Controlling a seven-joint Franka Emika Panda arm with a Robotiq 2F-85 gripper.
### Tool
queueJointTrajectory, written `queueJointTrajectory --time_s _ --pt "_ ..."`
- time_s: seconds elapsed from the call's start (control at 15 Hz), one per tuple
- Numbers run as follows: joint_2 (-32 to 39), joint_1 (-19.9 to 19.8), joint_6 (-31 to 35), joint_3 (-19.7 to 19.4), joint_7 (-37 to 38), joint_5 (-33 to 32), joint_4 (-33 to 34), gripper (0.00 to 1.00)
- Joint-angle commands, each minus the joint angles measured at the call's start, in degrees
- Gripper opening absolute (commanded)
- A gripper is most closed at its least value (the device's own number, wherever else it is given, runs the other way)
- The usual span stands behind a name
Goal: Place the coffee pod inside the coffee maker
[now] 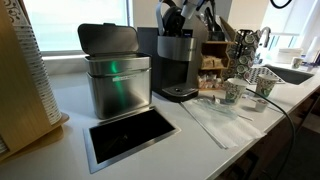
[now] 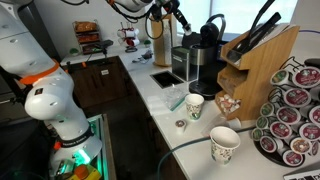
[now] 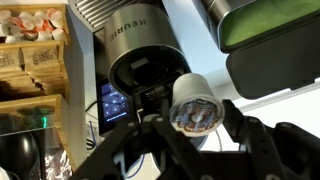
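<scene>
My gripper goes toward the left in the wrist view and down over the open pod chamber (image 3: 147,72) next, since the coffee pod hangs off its middle.
In the wrist view my gripper (image 3: 196,128) is shut on the coffee pod (image 3: 195,105), a small white capsule whose patterned foil top faces the camera. It hangs just above the coffee maker (image 3: 135,40), a dark grey machine whose round pod chamber lies open below the pod. In both exterior views the gripper (image 1: 181,20) (image 2: 183,20) is above the top of the coffee maker (image 1: 176,62) (image 2: 205,62). The pod is small but can be seen there, in the gripper's fingers.
A brushed-steel bin (image 1: 115,78) stands beside the machine, with a black recessed opening (image 1: 130,135) in the counter before it. Two white patterned cups (image 2: 195,105) (image 2: 225,143) and a small round item (image 2: 181,124) sit on the counter. A wooden caddy (image 2: 260,55) and a pod rack (image 2: 295,115) stand nearby.
</scene>
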Motion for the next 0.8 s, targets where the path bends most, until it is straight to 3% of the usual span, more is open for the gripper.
queueJointTrajectory --time_s 0.0,0.33,0.73 --pt "2.55 -1.23 -9.33 -1.22 0.45 0.34 6.69 0.29" --pt "6.62 -1.62 -18.97 -3.18 1.10 -0.81 13.97 0.29" --pt "10.38 -0.29 -16.14 -4.08 1.17 0.14 14.41 0.29"
